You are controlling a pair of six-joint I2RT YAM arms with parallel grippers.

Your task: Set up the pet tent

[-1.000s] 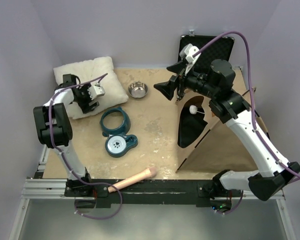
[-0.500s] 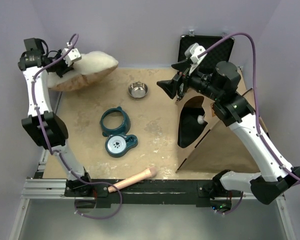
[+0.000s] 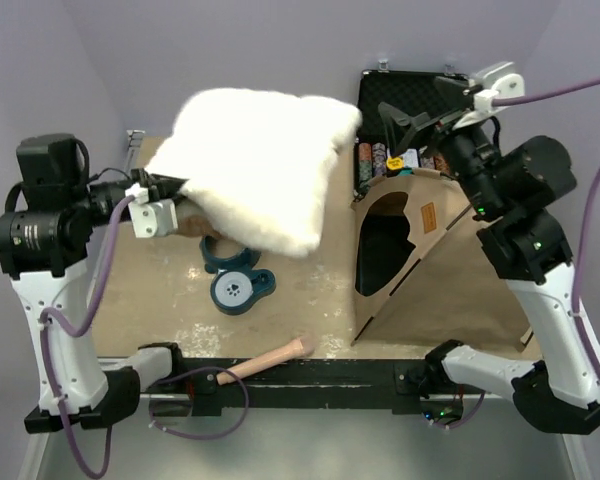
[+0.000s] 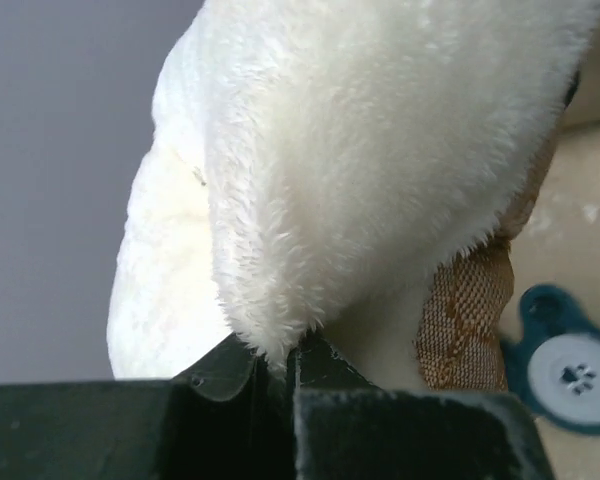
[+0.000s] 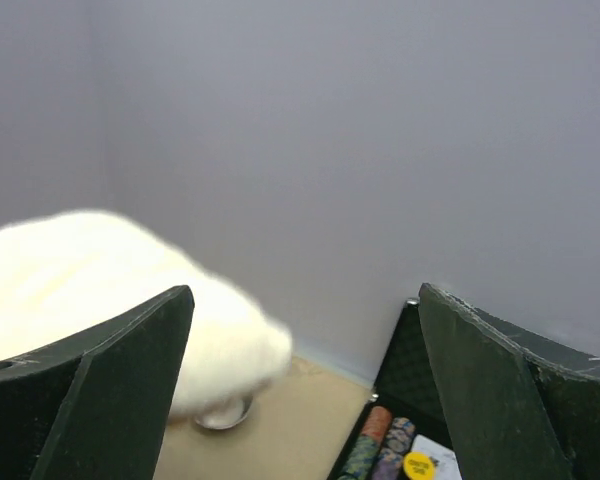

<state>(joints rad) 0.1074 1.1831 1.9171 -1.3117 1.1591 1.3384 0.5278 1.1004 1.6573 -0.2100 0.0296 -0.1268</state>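
My left gripper holds the pillow and next needs to carry it down and right in the top view, then release it at the tent's dark arched opening, which faces the pillow.
The pet tent stands at the right of the table as a tan pyramid, its dark arched opening facing left. My left gripper is shut on the edge of a fluffy white pillow, which hangs in the air over the middle of the table. The left wrist view shows that gripper pinching the pillow, whose tan woven underside shows. High behind the tent, my right gripper is open and holds nothing. In its own view the right gripper spans the pillow's end, a bowl and part of a black case.
A black case with poker chips lies open behind the tent. A teal ring sits half under the pillow, with a teal lid in front. A peach stick lies at the near edge. A steel bowl peeks below the pillow.
My left gripper shut on the pillow, lifted it off the back-left corner and swung it toward the middle. My right gripper rose from the tent's opening to above the case.
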